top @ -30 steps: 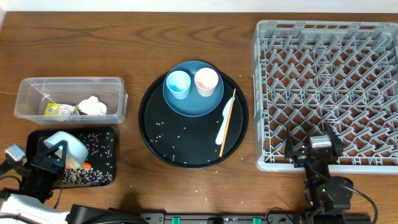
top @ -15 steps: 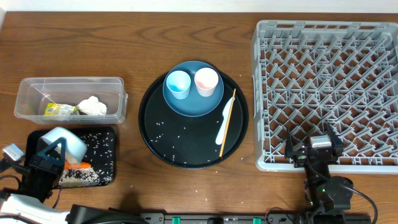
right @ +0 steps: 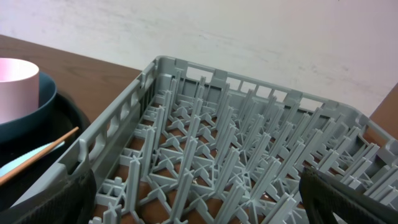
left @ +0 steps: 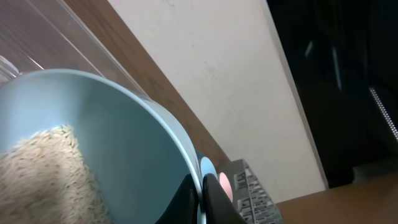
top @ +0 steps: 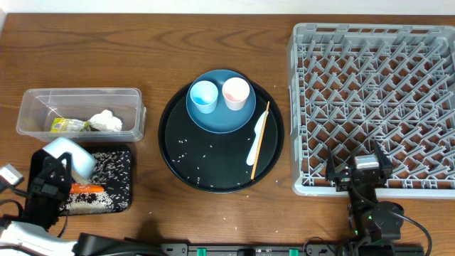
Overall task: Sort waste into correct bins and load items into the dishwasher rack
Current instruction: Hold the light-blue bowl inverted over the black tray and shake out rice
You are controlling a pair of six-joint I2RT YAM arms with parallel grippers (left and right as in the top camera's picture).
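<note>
The left gripper swings across next, levels and lowers the bowl (top: 69, 153), then releases it. The round tray's open near part lies to its right in the overhead view.
My left gripper (top: 57, 168) is shut on the rim of the light blue bowl (top: 69, 153), which is tilted over the shallow black tray (top: 122, 186). In the left wrist view both fingers (left: 186, 200) pinch the bowl wall (left: 118, 143), and rice (left: 43, 168) still lies inside. Rice and an orange carrot (top: 87, 188) lie in the black tray. The clear tub (top: 43, 107) holds the wrapper (top: 68, 126) and the tissue (top: 105, 121). The blue plate (top: 220, 117) carries a blue cup (top: 203, 96) and a pink cup (top: 236, 93). My right gripper (top: 359, 175) stands open at the grey rack's (top: 377, 85) near edge.
A large round black tray (top: 206, 167) holds the plate, a white spoon (top: 254, 144), a chopstick (top: 260, 139) and scattered rice grains. The right wrist view looks over the rack's pegs (right: 236, 149), with the pink cup (right: 15, 84) at far left.
The bowl has shifted back and left over the black tray while tipped. More rice now covers the tray, and the carrot shows more fully. The right arm has stayed still.
</note>
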